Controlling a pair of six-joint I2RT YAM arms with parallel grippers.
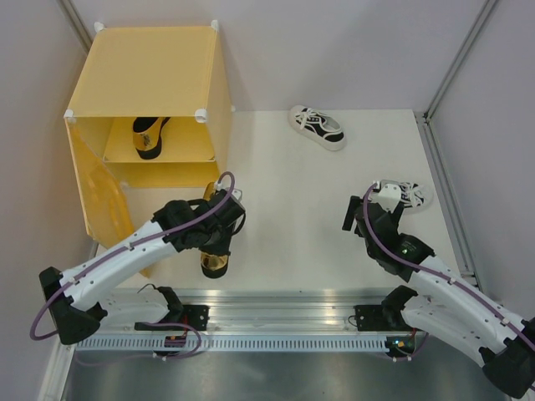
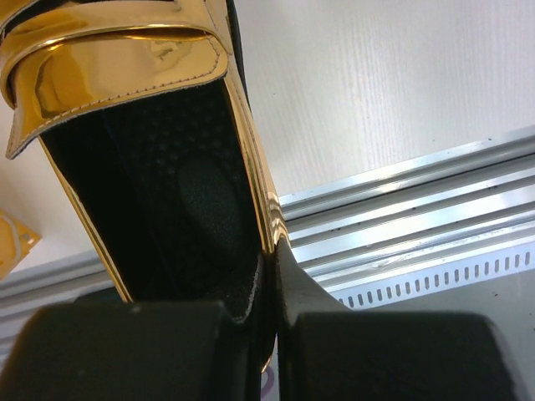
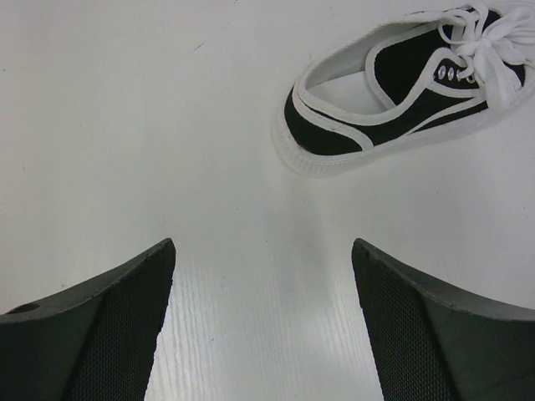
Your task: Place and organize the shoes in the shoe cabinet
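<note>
My left gripper should next go up, carry the second gold loafer outward onto the bare shelf space beside its mate and let go of it there, because that part of the shelf is empty.
The yellow-orange shoe cabinet (image 1: 150,71) stands at the back left with its door (image 1: 102,200) swung open. One gold loafer (image 1: 149,136) lies on its inner shelf. My left gripper (image 1: 222,225) is shut on the side wall of the second gold loafer (image 1: 215,261), in front of the cabinet; in the left wrist view the loafer (image 2: 125,75) fills the left half of the frame, with my gripper (image 2: 274,280) pinching its rim. My right gripper (image 1: 366,207) is open and empty, just left of a black-and-white sneaker (image 1: 407,194). In the right wrist view that sneaker (image 3: 393,100) lies ahead of the gripper (image 3: 263,251). The other sneaker (image 1: 318,127) lies at the back centre.
An aluminium rail (image 1: 276,305) runs along the near table edge; it also shows in the left wrist view (image 2: 418,200). Grey walls and frame posts (image 1: 456,58) close in the table on the left, back and right.
</note>
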